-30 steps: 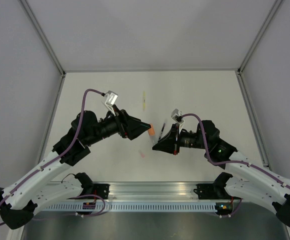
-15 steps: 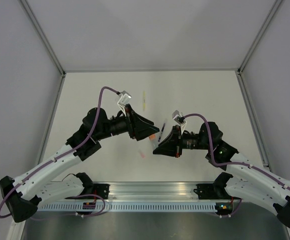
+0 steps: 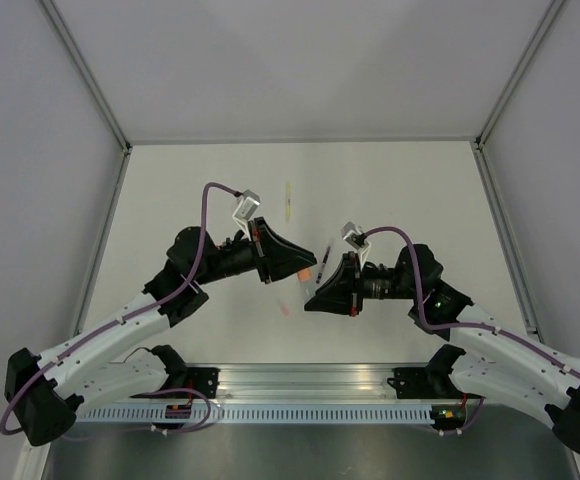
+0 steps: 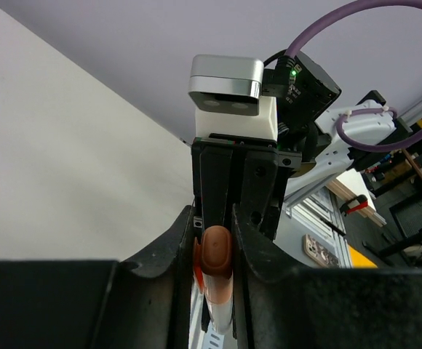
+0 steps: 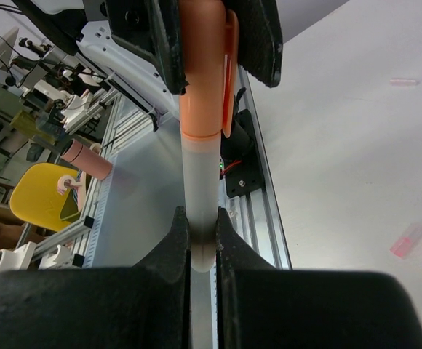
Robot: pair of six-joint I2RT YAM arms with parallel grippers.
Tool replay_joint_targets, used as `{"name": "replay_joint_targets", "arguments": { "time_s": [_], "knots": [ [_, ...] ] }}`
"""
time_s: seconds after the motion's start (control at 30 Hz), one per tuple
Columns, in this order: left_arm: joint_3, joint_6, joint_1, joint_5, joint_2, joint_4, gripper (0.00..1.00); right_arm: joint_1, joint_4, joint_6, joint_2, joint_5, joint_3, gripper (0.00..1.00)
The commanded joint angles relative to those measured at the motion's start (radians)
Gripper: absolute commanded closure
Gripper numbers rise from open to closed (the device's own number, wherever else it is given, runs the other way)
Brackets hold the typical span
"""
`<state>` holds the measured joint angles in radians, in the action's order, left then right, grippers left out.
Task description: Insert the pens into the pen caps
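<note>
My right gripper has the capped grey pen and will next swing outward and down to release it, as tabletop (image 3: 338, 251) beside the dark pen is below and outward.
My right gripper (image 5: 200, 240) is shut on the lower end of a grey pen (image 5: 198, 196). An orange pen cap (image 5: 202, 73) sits over the pen's upper end. In the left wrist view my left gripper (image 4: 216, 247) has both jaws pressed against that orange cap (image 4: 216, 251), with the grey pen (image 4: 222, 309) running down below it. From above, the two grippers meet tip to tip at mid-table, left gripper (image 3: 306, 269) over right gripper (image 3: 312, 296). A pale pink cap (image 3: 284, 308) lies on the table nearby. A yellow pen (image 3: 288, 198) lies farther back.
A dark pen (image 3: 323, 262) lies on the table just behind the grippers, partly hidden. The pink cap (image 5: 409, 240) shows to the left of the held pen. The metal rail (image 3: 300, 380) with both arm bases runs along the near edge. Grey walls enclose the white table (image 3: 420, 190).
The left arm has swung right, toward the right gripper, and its jaws have closed in on the orange cap. The right gripper has kept its hold on the grey pen, barely shifting.
</note>
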<state>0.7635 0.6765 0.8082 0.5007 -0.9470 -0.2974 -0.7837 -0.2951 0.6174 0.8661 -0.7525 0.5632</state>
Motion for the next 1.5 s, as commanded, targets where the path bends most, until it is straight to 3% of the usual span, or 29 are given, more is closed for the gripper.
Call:
{"name": "replay_joint_targets", "arguments": {
  "time_s": [0.0, 0.27, 0.67, 0.8, 0.97, 1.1, 1.27, 1.33, 1.47],
  "knots": [
    [-0.058, 0.029, 0.014, 0.11, 0.001, -0.066, 0.98, 0.001, -0.095, 0.01, 0.013, 0.071, 0.055, 1.0],
    [-0.151, -0.002, 0.014, 0.113, 0.068, -0.045, 0.98, 0.006, -0.079, -0.042, 0.03, 0.223, 0.179, 1.0],
    [-0.256, 0.054, 0.016, 0.191, -0.018, -0.189, 0.98, 0.075, -0.07, -0.087, 0.212, 0.219, 0.409, 1.0],
    [-0.225, 0.018, 0.014, 0.09, 0.019, -0.099, 0.98, 0.087, -0.033, -0.09, 0.252, 0.104, 0.423, 1.0],
    [-0.046, -0.04, 0.006, -0.091, 0.053, 0.167, 0.98, 0.087, 0.071, -0.177, 0.226, 0.076, 0.31, 1.0],
    [0.153, -0.097, 0.003, -0.204, 0.007, 0.351, 0.37, 0.087, 0.146, -0.209, 0.197, 0.093, 0.224, 1.0],
    [0.296, -0.149, -0.003, -0.272, -0.036, 0.506, 0.21, 0.087, 0.27, -0.228, 0.175, 0.259, 0.173, 1.0],
    [0.313, -0.155, -0.003, -0.338, -0.032, 0.564, 0.1, 0.092, 0.339, -0.219, 0.188, 0.324, 0.162, 1.0],
    [0.251, -0.149, -0.003, -0.535, -0.015, 0.613, 0.03, 0.103, 0.441, -0.09, 0.247, 0.649, 0.142, 1.0]
  ]
}}
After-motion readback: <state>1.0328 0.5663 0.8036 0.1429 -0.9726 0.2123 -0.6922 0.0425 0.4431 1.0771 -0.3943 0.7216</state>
